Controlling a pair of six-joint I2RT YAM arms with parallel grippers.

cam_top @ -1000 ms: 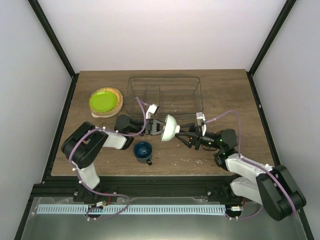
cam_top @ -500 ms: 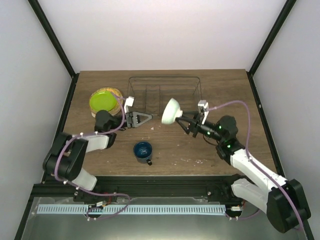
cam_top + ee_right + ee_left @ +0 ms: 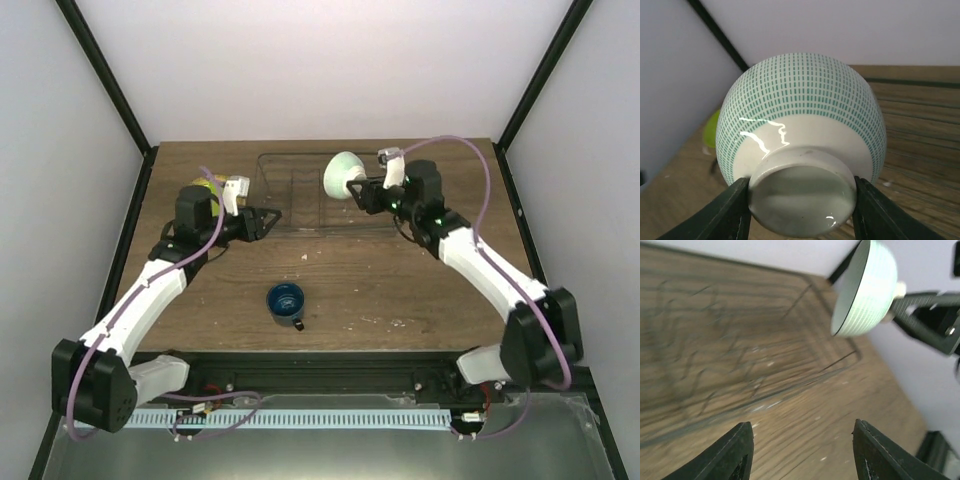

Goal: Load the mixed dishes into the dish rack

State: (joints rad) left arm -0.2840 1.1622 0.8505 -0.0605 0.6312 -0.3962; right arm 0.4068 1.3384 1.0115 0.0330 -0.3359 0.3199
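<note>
My right gripper is above the rack's end section (image 3: 370, 222), which is empty, so next it should tip to point down, lower the bowl (image 3: 342, 174) into that section and release it.
My right gripper (image 3: 360, 189) is shut on the foot of the pale mint bowl (image 3: 342, 174), holding it on its side in the air over the back of the clear dish rack (image 3: 300, 203). In the right wrist view both fingers clamp the bowl's (image 3: 800, 110) round base, and my right gripper (image 3: 802, 200) is filled by it. My left gripper (image 3: 271, 219) hangs open and empty by the rack's left side; its wrist view shows the rack (image 3: 740, 340) and the bowl (image 3: 865, 290) beyond my left gripper (image 3: 802, 429). The dark blue mug (image 3: 286, 300) stands upright at the table's front.
A lime-green plate (image 3: 208, 181) lies at the back left, mostly hidden behind my left arm; its edge (image 3: 713, 131) shows in the right wrist view. Black frame posts rise at both back corners of the table.
The left gripper let go of the bowl, opened wider and drew back left toward the plates. The right arm carried the bowl up and away, from in front of the rack to over it.
</note>
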